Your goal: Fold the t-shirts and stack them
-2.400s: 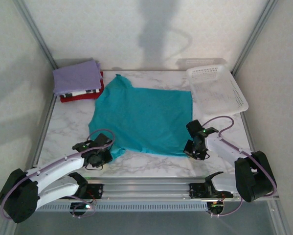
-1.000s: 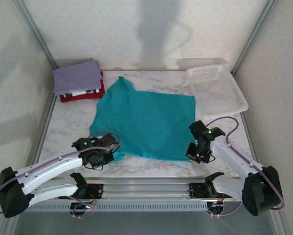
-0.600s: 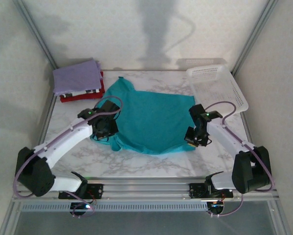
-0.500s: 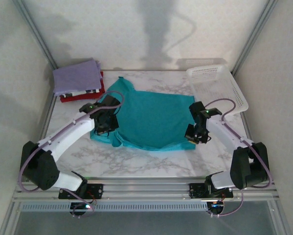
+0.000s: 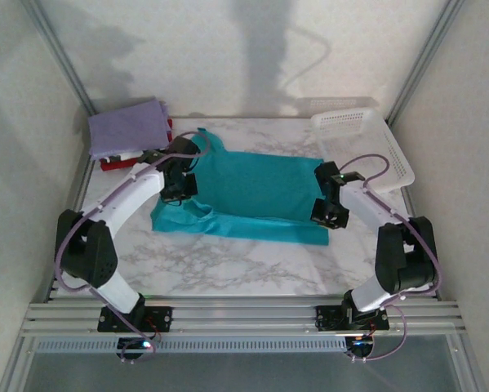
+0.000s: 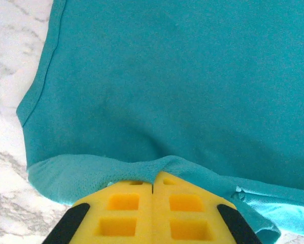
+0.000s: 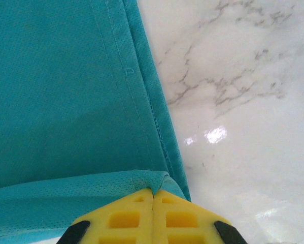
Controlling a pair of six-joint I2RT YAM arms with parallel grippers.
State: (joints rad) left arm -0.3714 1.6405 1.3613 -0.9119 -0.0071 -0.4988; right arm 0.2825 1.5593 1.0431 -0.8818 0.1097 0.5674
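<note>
My right gripper is to move slightly outward along the shirt's bottom hem [image 7: 164,137] and release the shirt's hem corner onto the cloth, because that corner is doubled over by that edge.
The teal t-shirt [image 5: 260,186] lies across the middle of the marble table [image 5: 228,269], with its near part doubled over toward the back. My left gripper [image 5: 179,184] is shut on a pinch of the teal shoulder at the shirt's left side, and the cloth [image 6: 167,86] bunches over the yellow fingertips [image 6: 136,195]. My right gripper [image 5: 330,211] is shut on the hem corner at the shirt's right edge, a fold of cloth [image 7: 55,101] caught between its pads [image 7: 167,203]. A folded lavender shirt [image 5: 128,129] tops a stack with a red one [image 5: 113,164] at the back left.
A white perforated basket [image 5: 365,149] stands at the back right, just past the right arm. Metal frame posts and white walls close in the sides and back. Bare marble [image 7: 243,91] lies to the right of the shirt's hem.
Both arms have swung from the table's near edge toward the back, carrying the teal shirt's near hem up and over the rest of the shirt. The grips stayed shut.
</note>
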